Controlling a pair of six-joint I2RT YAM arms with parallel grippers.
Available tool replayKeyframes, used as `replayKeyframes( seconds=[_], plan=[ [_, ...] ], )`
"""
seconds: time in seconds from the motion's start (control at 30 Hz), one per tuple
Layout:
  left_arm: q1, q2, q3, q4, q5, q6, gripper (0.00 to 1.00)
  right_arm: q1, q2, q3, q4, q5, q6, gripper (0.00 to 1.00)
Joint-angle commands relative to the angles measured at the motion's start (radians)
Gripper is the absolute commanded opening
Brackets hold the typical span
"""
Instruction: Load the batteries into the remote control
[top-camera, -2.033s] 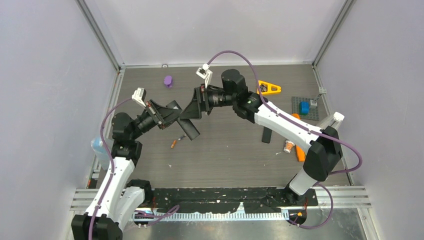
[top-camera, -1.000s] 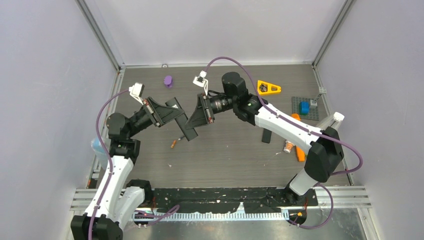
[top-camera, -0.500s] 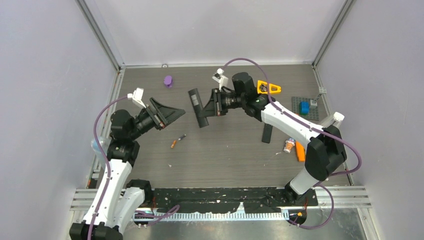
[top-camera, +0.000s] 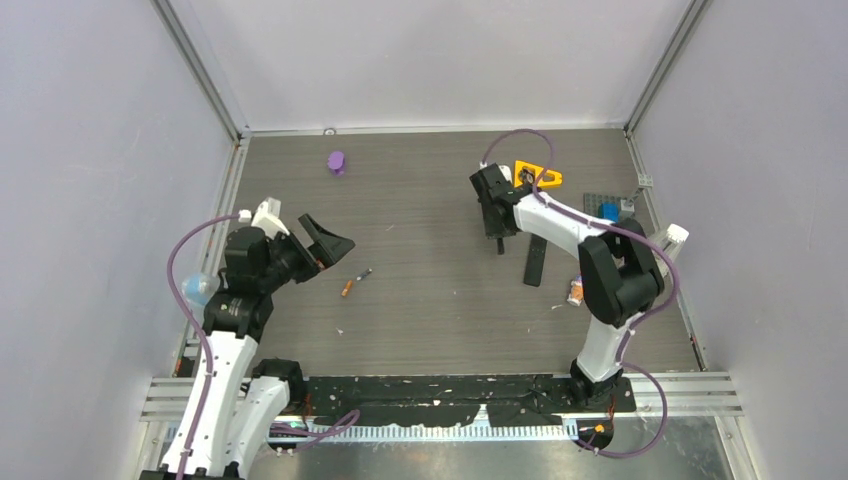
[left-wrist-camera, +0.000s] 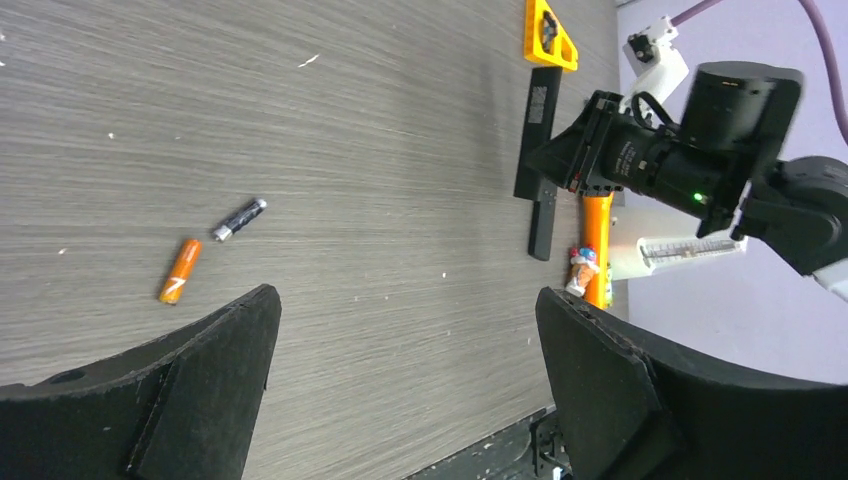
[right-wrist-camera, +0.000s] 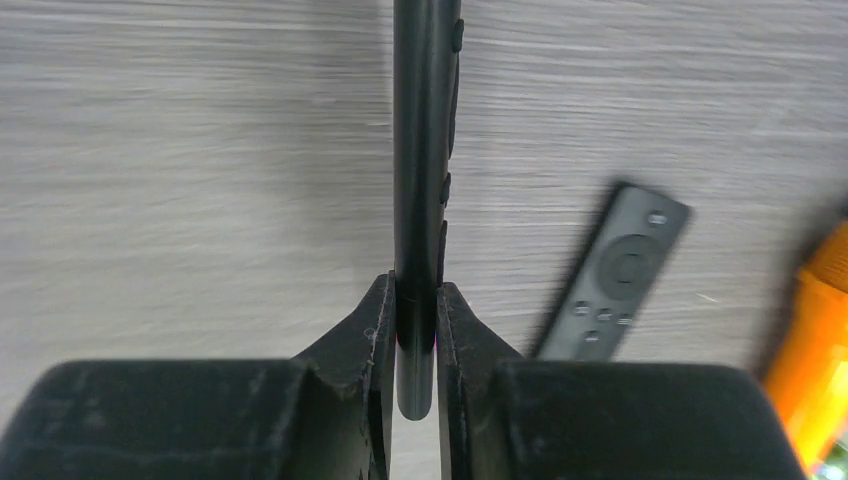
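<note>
The second black remote (top-camera: 535, 261) (right-wrist-camera: 617, 273) has bare table between it and the held one, so my right gripper should tilt and shift slightly toward it, staying low.
Two batteries lie side by side on the table, an orange one (top-camera: 347, 288) (left-wrist-camera: 179, 285) and a dark grey one (top-camera: 364, 273) (left-wrist-camera: 239, 219). My left gripper (top-camera: 333, 241) (left-wrist-camera: 405, 310) hovers just left of them, open and empty. At the back right, my right gripper (top-camera: 496, 222) (right-wrist-camera: 415, 290) is shut on the end of a black remote control (right-wrist-camera: 420, 150) (left-wrist-camera: 538, 120), held edge-on close above the table. Whether its battery slot is open is not visible.
A second black remote (top-camera: 535, 262) (right-wrist-camera: 615, 275) lies just right of the held one. Beyond it are a long orange stick (top-camera: 600, 305) and a small figure (top-camera: 577, 292). A yellow triangle (top-camera: 537, 176), a purple piece (top-camera: 337, 161) and a grey plate (top-camera: 620, 225) sit at the back.
My left gripper let go of the remote, opened wide and drew back to the left. The right gripper carried the remote to the right, beside the second remote.
</note>
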Motion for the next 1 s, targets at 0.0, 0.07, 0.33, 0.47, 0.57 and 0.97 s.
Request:
replayKeyframes(
  seconds=[0.0, 0.07, 0.33, 0.47, 0.57, 0.97],
  plan=[
    [0.004, -0.021, 0.044, -0.043, -0.044, 0.056, 1.0, -0.019, 0.084, 0.051, -0.043, 0.321, -0.055, 0.05],
    [0.005, -0.041, 0.035, -0.015, -0.038, 0.053, 0.99, -0.021, 0.126, 0.074, -0.042, 0.359, -0.054, 0.05],
    [0.005, -0.054, 0.027, 0.037, -0.043, 0.049, 1.0, -0.019, 0.24, 0.14, -0.07, 0.356, -0.036, 0.17],
    [0.004, -0.034, 0.032, 0.037, -0.041, 0.051, 1.0, -0.02, 0.204, 0.123, -0.053, 0.269, -0.024, 0.42],
    [0.005, -0.023, 0.037, 0.037, -0.039, 0.052, 1.0, -0.025, 0.149, 0.119, -0.048, 0.203, -0.018, 0.52],
    [0.005, -0.012, 0.042, 0.043, -0.042, 0.062, 1.0, -0.181, -0.12, -0.064, 0.002, 0.068, 0.12, 0.61]
  ],
)
